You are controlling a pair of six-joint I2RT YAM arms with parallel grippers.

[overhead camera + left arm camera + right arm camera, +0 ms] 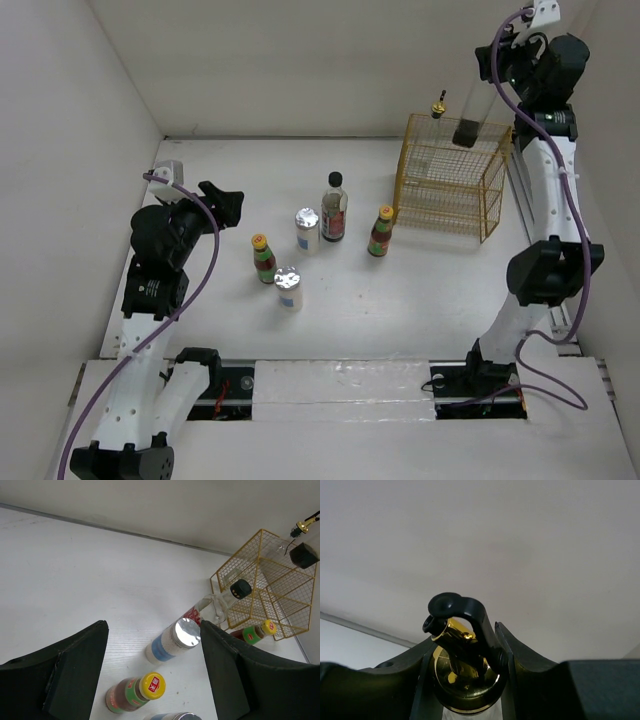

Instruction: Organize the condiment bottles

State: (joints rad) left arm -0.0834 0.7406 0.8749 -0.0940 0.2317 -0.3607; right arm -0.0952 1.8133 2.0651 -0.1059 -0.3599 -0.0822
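Note:
Next, my right gripper shifts toward the second gold spout and lowers the tall clear bottle [472, 112] into the basket [450, 178], as the back space beside that spout is empty.
My right gripper [497, 72] is raised above the yellow wire basket [450, 178], shut on a tall clear bottle [472, 112] with dark liquid at its bottom. That bottle's gold spout [457, 635] sits between the fingers. A second gold spout [438, 103] shows at the basket's back left corner. On the table stand a dark black-capped bottle [334, 208], two silver-lidded jars [307, 228] [288, 287] and two red yellow-capped bottles [263, 258] [381, 231]. My left gripper [222, 198] hangs open to their left, holding nothing. In the left wrist view both jars [174, 640] and one red bottle [135, 692] lie between its fingers.
The basket [260, 580] stands at the back right, close to the right wall and the right arm's upright links. White walls enclose the table at the back and on both sides. The arm bases sit along the near edge.

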